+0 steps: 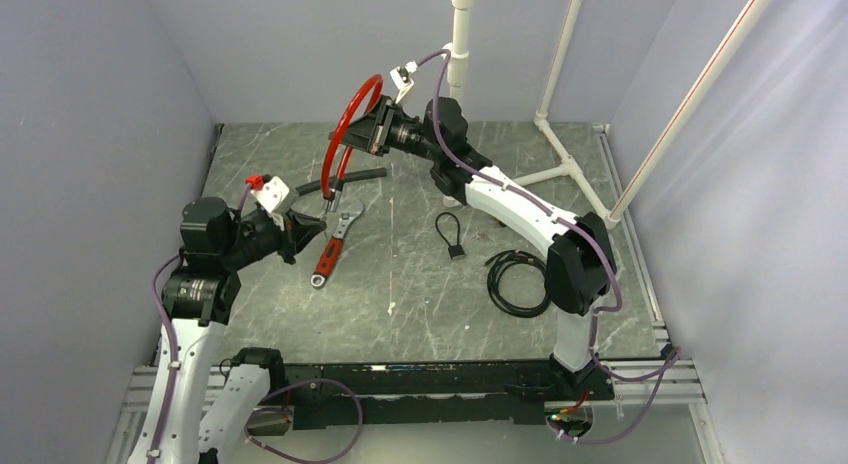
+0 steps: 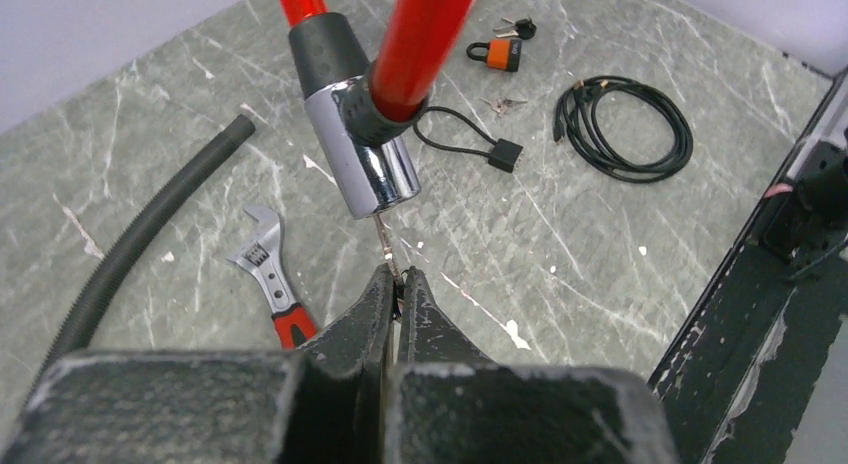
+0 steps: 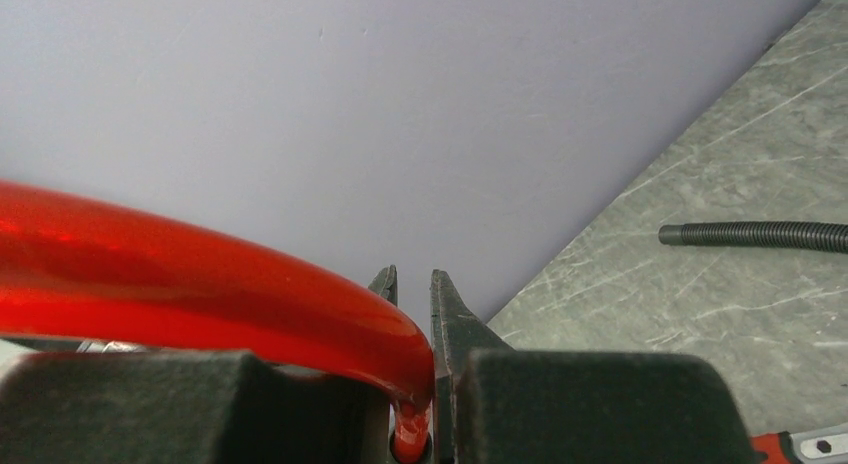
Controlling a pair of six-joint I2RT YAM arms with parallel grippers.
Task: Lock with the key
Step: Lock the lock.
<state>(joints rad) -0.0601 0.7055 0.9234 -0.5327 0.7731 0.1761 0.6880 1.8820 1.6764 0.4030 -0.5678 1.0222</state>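
Observation:
The part of the tabletop between the wrench and black block (image 1: 395,252) is clear. My right gripper needs to move down and back, tilting, to release the red loop (image 1: 345,124) there.
A red cable lock loop (image 1: 345,124) (image 2: 420,44) (image 3: 200,284) is held up above the table. My right gripper (image 1: 372,129) (image 3: 412,279) is shut on the red cable near the loop's top. The loop's ends meet in a chrome lock cylinder (image 2: 365,149) (image 1: 332,196) hanging low. A thin metal key (image 2: 384,239) sticks out of the cylinder's underside. My left gripper (image 1: 318,221) (image 2: 398,274) is shut on the key's head, which is hidden between the fingers.
On the table lie a red-handled wrench (image 1: 333,246) (image 2: 270,274), a ribbed black hose (image 1: 340,179) (image 2: 150,234), a coiled black cable (image 1: 515,281) (image 2: 625,129), a black block on a cord loop (image 1: 456,250) (image 2: 503,156) and an orange padlock (image 2: 500,52). White pipes (image 1: 560,114) stand at the back.

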